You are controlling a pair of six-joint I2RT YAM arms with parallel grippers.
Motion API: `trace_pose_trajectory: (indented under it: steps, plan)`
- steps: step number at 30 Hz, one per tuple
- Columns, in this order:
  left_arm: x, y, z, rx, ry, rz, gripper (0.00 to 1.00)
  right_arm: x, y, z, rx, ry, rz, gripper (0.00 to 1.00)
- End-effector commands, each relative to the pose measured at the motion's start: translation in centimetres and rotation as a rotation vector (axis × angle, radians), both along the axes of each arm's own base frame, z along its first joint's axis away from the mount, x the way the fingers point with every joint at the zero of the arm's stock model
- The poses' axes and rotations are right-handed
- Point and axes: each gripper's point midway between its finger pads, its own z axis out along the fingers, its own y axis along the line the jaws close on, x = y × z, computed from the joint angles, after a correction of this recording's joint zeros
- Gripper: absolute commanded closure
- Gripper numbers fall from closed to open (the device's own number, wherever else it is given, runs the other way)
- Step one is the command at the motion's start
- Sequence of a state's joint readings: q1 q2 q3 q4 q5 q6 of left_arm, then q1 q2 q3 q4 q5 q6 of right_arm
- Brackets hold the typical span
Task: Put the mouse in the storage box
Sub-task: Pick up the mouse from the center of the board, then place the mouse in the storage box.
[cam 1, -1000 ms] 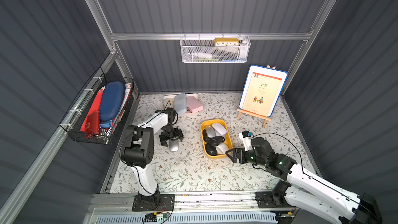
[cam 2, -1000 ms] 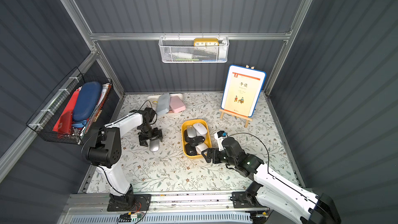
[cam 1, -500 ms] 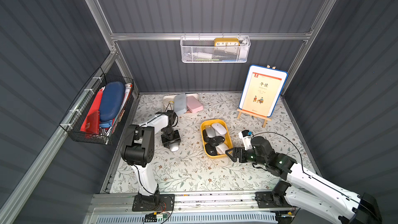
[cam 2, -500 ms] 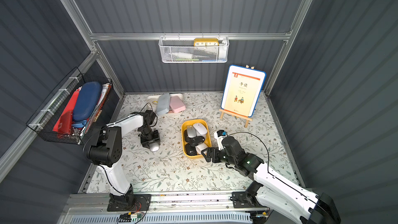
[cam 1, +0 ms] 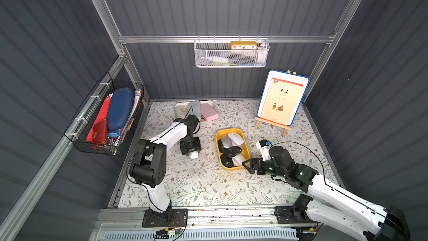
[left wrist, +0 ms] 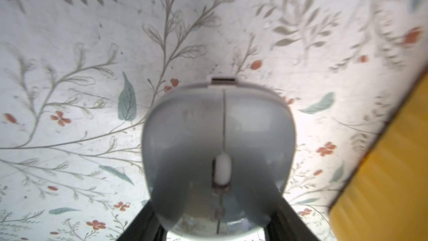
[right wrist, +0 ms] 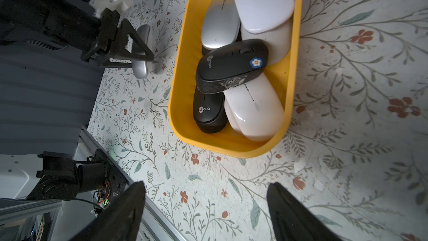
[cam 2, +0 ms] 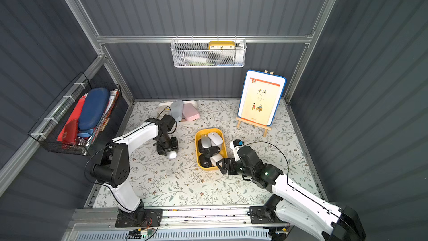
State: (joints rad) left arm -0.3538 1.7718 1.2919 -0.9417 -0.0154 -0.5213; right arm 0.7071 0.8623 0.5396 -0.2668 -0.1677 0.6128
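My left gripper lifts the mouse (cam 1: 193,155) over the storage box's raised rim next, since that rim stands beside it. Then it lowers onto the flower-stickered black mouse (cam 1: 233,151) and releases.
A silver-grey mouse (cam 1: 193,155) (cam 2: 171,155) (left wrist: 220,140) is just above the floral mat, left of the storage box. My left gripper (cam 1: 190,148) (cam 2: 167,148) (left wrist: 215,223) is shut on the mouse, one black finger against each side. The right wrist view also shows this mouse (right wrist: 140,66). The storage box (cam 1: 232,168) (cam 2: 209,168) (right wrist: 231,149) is a shallow yellow bin that holds several white, silver and black mice. My right gripper (cam 1: 247,167) (cam 2: 221,166) (right wrist: 206,184) stands open and holds nothing, just off the box's near right corner.
At the back, a white tray (cam 1: 179,110) holds a grey case and a pink case. A book rests on a wooden easel (cam 1: 281,98) at the back right. A white mesh basket (cam 1: 231,56) hangs on the back wall, a black wire basket (cam 1: 108,121) on the left wall.
The left gripper, open wide over the mouse a second ago, has shut on its sides. The right arm has hardly moved.
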Motion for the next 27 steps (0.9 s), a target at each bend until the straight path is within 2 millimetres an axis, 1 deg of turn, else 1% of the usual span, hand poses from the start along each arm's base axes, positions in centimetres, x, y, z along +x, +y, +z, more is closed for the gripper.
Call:
trace_pose_trajectory:
  steps: [1,3,5,6,7,11,13,14,16,19,23,27]
  plan:
    - [0.4,-0.6,4.3,-0.031,-0.085,0.050,0.52,0.5,-1.5,0.3,-0.047,-0.011,-0.073,0.13]
    - [0.5,-2.4,6.2,-0.100,-0.124,0.046,0.52,0.5,-2.6,0.4,-0.076,-0.026,-0.115,0.13]
    - [0.6,-4.7,7.6,-0.162,-0.160,0.033,0.52,0.5,-3.2,0.6,-0.083,-0.046,-0.127,0.13]
    - [0.5,-6.1,7.9,-0.200,-0.158,0.018,0.52,0.5,-3.4,0.6,-0.085,-0.045,-0.133,0.13]
    - [1.0,-8.1,9.0,-0.250,-0.183,-0.007,0.52,0.4,-3.4,0.4,-0.088,-0.038,-0.132,0.13]
    - [1.4,-14.0,8.8,-0.335,-0.175,-0.097,0.52,0.1,-2.9,-0.4,-0.082,0.010,-0.115,0.13]
    - [1.6,-16.8,8.2,-0.383,-0.159,-0.129,0.52,0.0,-2.9,-0.2,-0.083,0.014,-0.110,0.13]
    - [1.8,-17.7,8.0,-0.392,-0.157,-0.136,0.52,0.0,-2.9,0.1,-0.080,0.005,-0.111,0.13]
    - [2.4,-19.2,7.7,-0.398,-0.172,-0.156,0.52,0.2,-3.1,0.9,-0.072,-0.024,-0.117,0.13]
    - [3.0,-20.7,6.6,-0.410,-0.161,-0.178,0.51,0.1,-3.2,1.3,-0.084,-0.029,-0.108,0.13]
    - [3.0,-21.5,4.8,-0.403,-0.123,-0.193,0.49,0.2,-3.0,1.4,-0.085,-0.022,-0.101,0.13]
    - [2.4,-20.9,2.9,-0.357,-0.081,-0.185,0.46,0.0,-3.0,1.3,-0.080,-0.022,-0.102,0.13]
